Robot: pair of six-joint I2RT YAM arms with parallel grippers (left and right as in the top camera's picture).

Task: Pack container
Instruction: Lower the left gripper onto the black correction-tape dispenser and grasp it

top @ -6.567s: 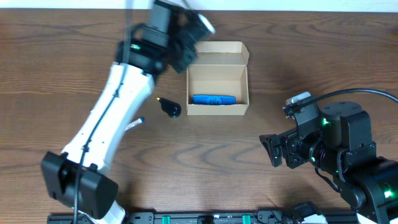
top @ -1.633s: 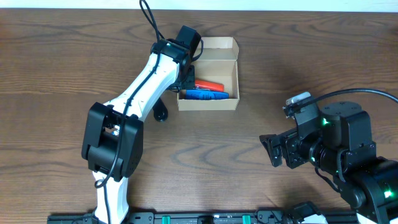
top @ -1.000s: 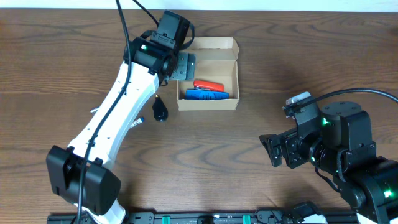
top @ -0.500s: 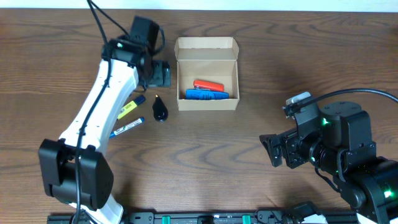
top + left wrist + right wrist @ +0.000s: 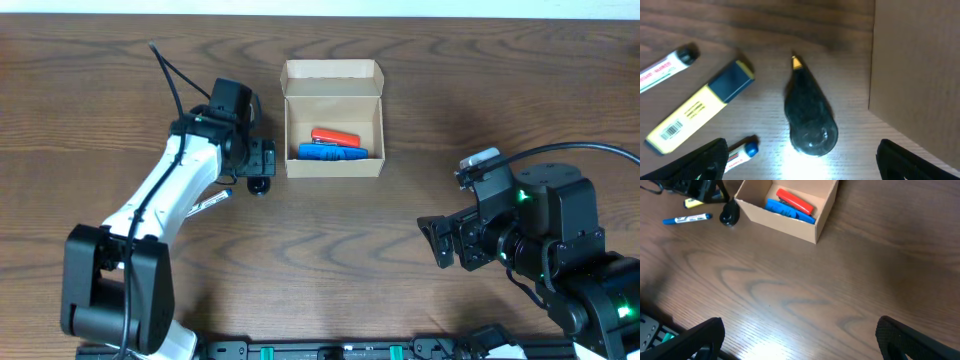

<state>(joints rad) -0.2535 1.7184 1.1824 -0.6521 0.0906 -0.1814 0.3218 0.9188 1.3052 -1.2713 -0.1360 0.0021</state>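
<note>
The black item's rounded end (image 5: pixel 259 186) (image 5: pixel 813 134) is between the wide-open fingers, so the left gripper will next move down over that end and close there.
The container (image 5: pixel 333 120) is an open tan cardboard box, its flap lid folded back. A red item (image 5: pixel 335 137) and a blue item (image 5: pixel 330 152) lie inside it. My left gripper (image 5: pixel 258 166) hovers open just left of the box, over a black teardrop-shaped item (image 5: pixel 810 117). In the left wrist view that item lies between and ahead of the wide-apart fingers (image 5: pixel 705 160), with the container's wall (image 5: pixel 915 75) to the right. My right gripper (image 5: pixel 437 243) stands open and empty over bare table at the lower right, far from the box (image 5: pixel 790 205).
A yellow highlighter (image 5: pixel 700 115) and two markers, one blue-capped and one black-capped, lie left of the black item. One marker (image 5: pixel 208 203) shows beside the left arm in the overhead view. The table is brown wood.
The left arm has swung from the box's left side down and toward me, now hanging over the black item and covering the highlighter. The right arm has not moved.
</note>
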